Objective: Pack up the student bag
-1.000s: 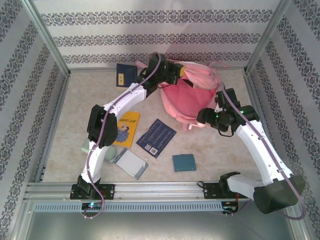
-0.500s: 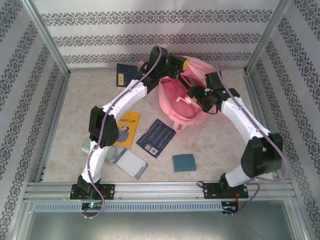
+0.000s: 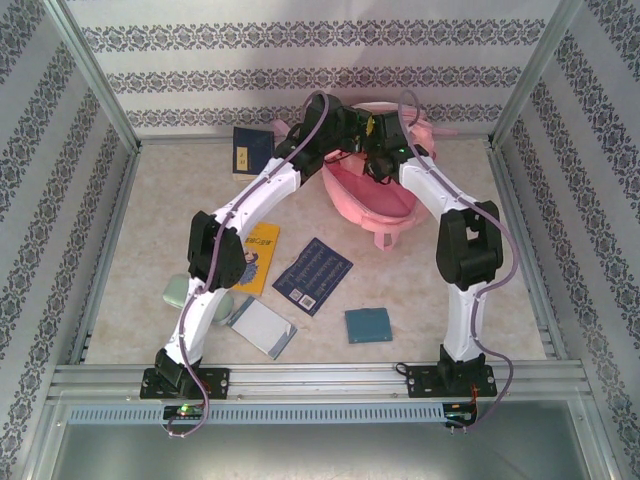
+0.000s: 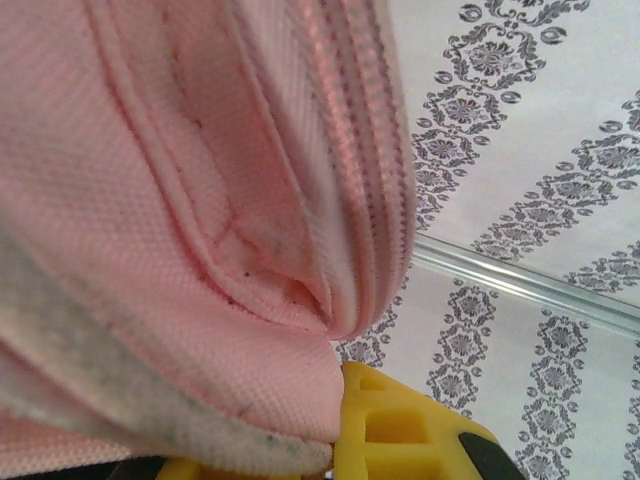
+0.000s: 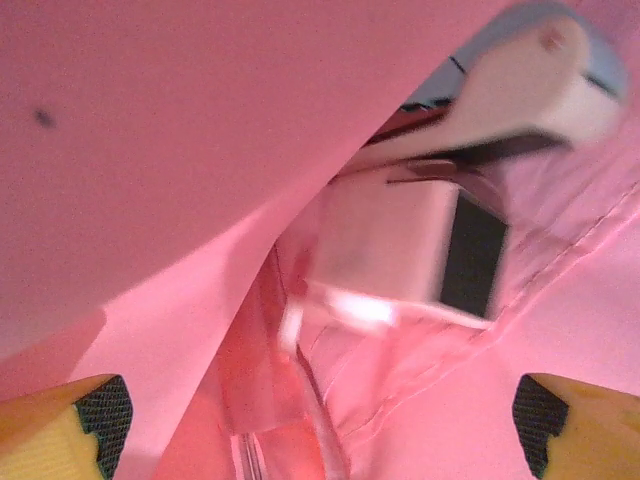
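The pale box-like item is already inside. My left gripper should next pull the bag's pinched zip rim back and down over the bag's opening and let go of it.
The student bag, a big pink backpack, lies at the back of the table with its mouth held wide. My left gripper is shut on the bag's zip rim; pink fabric is pinched between its yellow fingers. My right gripper is inside the bag, open, with nothing between its yellow fingertips. Pink lining surrounds it. Ahead of it, in the bag, sits a pale box-like item with a dark side.
On the table lie a dark blue book at the back left, a yellow book, another dark blue book, a small teal book, a grey notebook and a pale green item.
My right arm has swung from the bag's right side up over it and into its mouth, and its jaws have opened wider. The left gripper keeps its hold on the rim.
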Robot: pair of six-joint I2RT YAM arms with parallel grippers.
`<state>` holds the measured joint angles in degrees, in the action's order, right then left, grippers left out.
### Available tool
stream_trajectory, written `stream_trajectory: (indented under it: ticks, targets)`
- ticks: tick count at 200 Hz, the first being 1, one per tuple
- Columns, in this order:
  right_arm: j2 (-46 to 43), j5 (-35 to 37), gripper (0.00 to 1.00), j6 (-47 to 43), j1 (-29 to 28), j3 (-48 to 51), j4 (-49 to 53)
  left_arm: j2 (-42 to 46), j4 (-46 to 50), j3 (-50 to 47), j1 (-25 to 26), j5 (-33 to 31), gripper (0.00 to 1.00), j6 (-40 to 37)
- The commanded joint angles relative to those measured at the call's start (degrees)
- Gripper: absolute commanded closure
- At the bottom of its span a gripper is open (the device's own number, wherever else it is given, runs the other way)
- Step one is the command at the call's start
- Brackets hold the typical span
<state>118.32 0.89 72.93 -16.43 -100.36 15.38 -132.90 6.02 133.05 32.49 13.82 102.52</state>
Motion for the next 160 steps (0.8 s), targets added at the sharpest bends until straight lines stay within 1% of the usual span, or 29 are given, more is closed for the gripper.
stream_trajectory:
  ticks: [1, 31, 45, 68, 96, 128, 140, 160]
  targets:
    - [-0.04, -2.63, 0.02, -3.12, -1.82, -3.34, -6.72, 1.86, -4.35, 5.16, 3.37, 7.65, 1.0, 2.34]
    - [-2.8, -6.7, 0.02, -7.05, -0.98, -0.05, -8.42, 1.81, -4.71, 4.46, 2.93, 8.07, 1.0, 2.25]
    - [-5.62, -9.15, 0.02, -11.44, -0.9, 2.35, -9.53, 1.74, -4.79, 4.24, 2.79, 8.41, 1.0, 2.04]
    - [-12.07, -12.68, 0.03, -19.61, -1.3, 6.61, -6.76, 1.82, -4.97, 2.71, 2.33, 9.25, 1.0, 1.31]
    - [-23.99, -12.56, 0.02, -29.42, -2.79, 16.53, -2.23, 2.6, -7.09, -1.46, 1.81, 10.29, 1.0, 1.47]
    - [-38.18, -11.84, 0.03, -32.87, -4.0, 29.1, 2.09, 2.78, -6.75, -3.58, 1.79, 13.56, 1.0, -1.22]
    - [-43.41, -10.02, 0.04, -34.9, -4.97, 32.74, 5.2, 3.28, -7.23, -5.36, 1.87, 14.96, 1.0, -1.73]
    - [-50.35, -6.11, 0.05, -37.89, -6.34, 35.31, 14.11, 4.92, -6.26, -9.04, 2.35, 16.42, 1.0, -4.37]
